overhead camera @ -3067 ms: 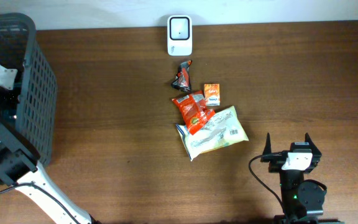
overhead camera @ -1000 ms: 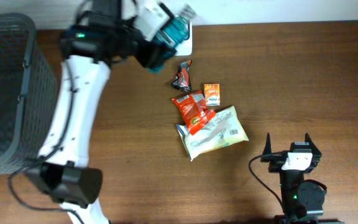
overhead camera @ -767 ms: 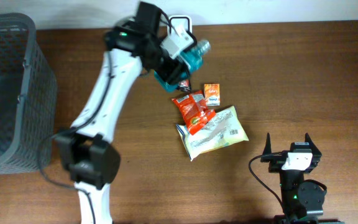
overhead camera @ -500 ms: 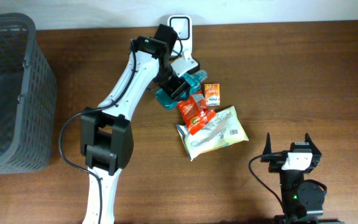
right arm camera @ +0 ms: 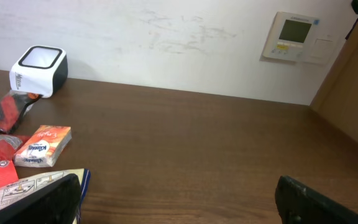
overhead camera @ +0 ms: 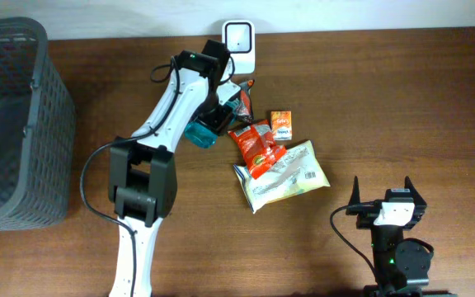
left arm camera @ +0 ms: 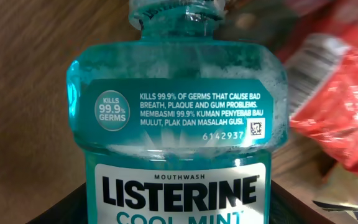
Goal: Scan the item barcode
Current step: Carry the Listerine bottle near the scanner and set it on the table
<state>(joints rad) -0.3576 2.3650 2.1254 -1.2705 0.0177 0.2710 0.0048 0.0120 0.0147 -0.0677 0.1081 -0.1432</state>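
The left gripper lowers and moves slightly back next, to set the bottle (overhead camera: 198, 132) label up on the open wood beside the red snack pack.
The item is a teal Listerine Cool Mint mouthwash bottle (left arm camera: 176, 124), and it fills the left wrist view with its front label toward the camera. Its barcode is hidden; only a small square code shows on the upper label. My left gripper (overhead camera: 217, 114) is shut on the bottle (overhead camera: 198, 132), holding it low over the table just below the white scanner (overhead camera: 238, 37) and left of the snack packs. Dark fingers (left arm camera: 67, 208) flank the bottle's sides. My right gripper (overhead camera: 383, 206) rests open near the front right edge, its fingers (right arm camera: 36, 202) wide apart over bare wood.
A small dark red wrapper (overhead camera: 242, 101), an orange packet (overhead camera: 281, 124), a red snack pack (overhead camera: 254, 147) and a pale bag (overhead camera: 285, 175) lie in a cluster right of the bottle. A grey mesh basket (overhead camera: 23, 124) stands at the far left. The scanner (right arm camera: 39, 65) stands against the back wall.
The left arm swung from the basket across to the scanner with the bottle, then carried it down and left beside the snack packs. The right arm has not moved.
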